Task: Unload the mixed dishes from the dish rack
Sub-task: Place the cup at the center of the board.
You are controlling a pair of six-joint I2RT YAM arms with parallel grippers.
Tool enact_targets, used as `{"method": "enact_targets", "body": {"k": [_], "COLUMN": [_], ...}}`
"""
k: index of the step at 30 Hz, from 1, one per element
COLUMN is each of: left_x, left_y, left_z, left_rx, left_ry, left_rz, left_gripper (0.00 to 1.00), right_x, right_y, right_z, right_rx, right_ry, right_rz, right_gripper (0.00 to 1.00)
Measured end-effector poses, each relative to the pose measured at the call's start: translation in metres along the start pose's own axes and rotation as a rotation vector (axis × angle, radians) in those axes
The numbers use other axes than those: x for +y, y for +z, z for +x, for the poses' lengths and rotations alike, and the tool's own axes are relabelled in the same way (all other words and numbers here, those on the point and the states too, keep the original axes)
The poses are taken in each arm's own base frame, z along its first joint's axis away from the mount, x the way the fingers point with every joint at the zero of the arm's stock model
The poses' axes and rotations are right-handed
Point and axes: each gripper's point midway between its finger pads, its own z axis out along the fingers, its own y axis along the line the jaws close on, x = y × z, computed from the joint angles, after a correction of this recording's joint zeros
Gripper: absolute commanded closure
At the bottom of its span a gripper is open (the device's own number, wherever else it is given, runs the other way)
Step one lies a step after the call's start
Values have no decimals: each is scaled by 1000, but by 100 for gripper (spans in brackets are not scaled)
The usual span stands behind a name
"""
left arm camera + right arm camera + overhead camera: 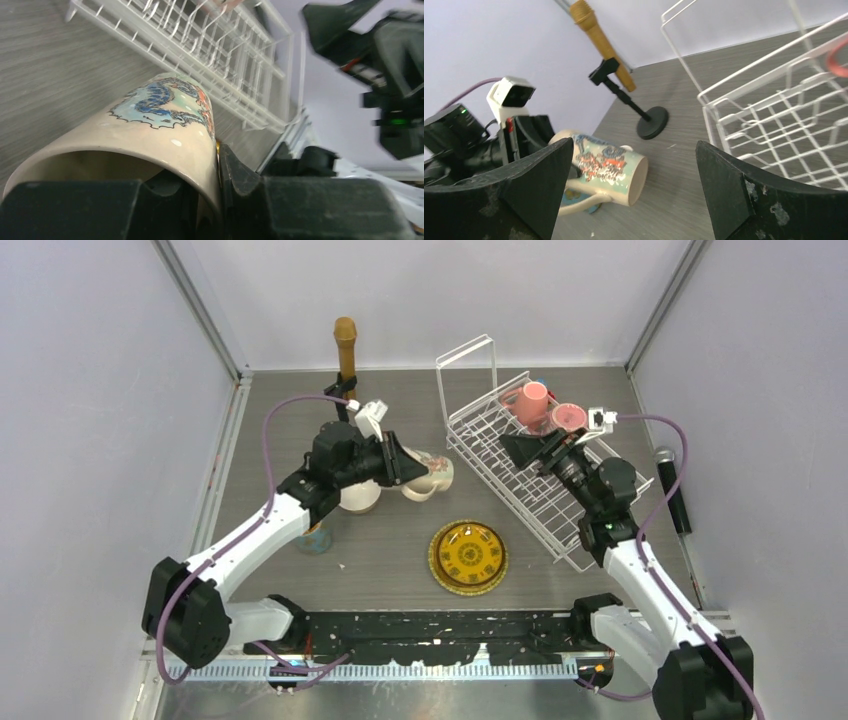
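Observation:
The held mug lies sideways, so my left gripper needs to tilt its fingers downward as it next moves back and down to the clear tabletop beside the small blue-marked cup.
My left gripper (412, 472) is shut on the rim of a cream mug with a blue and red pattern (432, 476), one finger inside and one outside (240, 175). The mug (160, 125) is tilted on its side well above the table, left of the white wire dish rack (530, 480). It also shows in the right wrist view (609, 167). Two pink mugs (533, 401) (568, 417) sit at the rack's far end. My right gripper (522, 448) is open and empty above the rack (774, 115). A yellow-orange patterned plate (468, 557) lies on the table in front.
A beige bowl (360, 497) and a small blue-marked cup (315, 538) sit under my left arm. The brown microphone on a black stand (345, 345) is at the back left and shows in the right wrist view (599, 42). A black microphone (675, 490) lies at the right wall.

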Motion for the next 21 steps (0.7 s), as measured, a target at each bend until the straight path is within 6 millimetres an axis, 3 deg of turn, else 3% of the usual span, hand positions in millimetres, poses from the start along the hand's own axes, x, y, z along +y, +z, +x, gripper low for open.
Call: {"method": "enact_targets", "body": {"k": [8, 12, 21], "left_x": [37, 52, 73], "left_y": [-10, -20, -46], "left_z": [60, 75, 106], "left_rx": [194, 253, 393], "left_ry": [156, 194, 228], "left_rz": [-239, -328, -461], "left_gripper": [100, 100, 100], "right_x": [-22, -42, -53], "right_y": [-22, -27, -30], "right_z": [-17, -19, -32], "right_rx": [-59, -73, -139], "right_ry": [-148, -169, -181], "right_rz": [188, 290, 362], "right_gripper": [0, 0, 0]}}
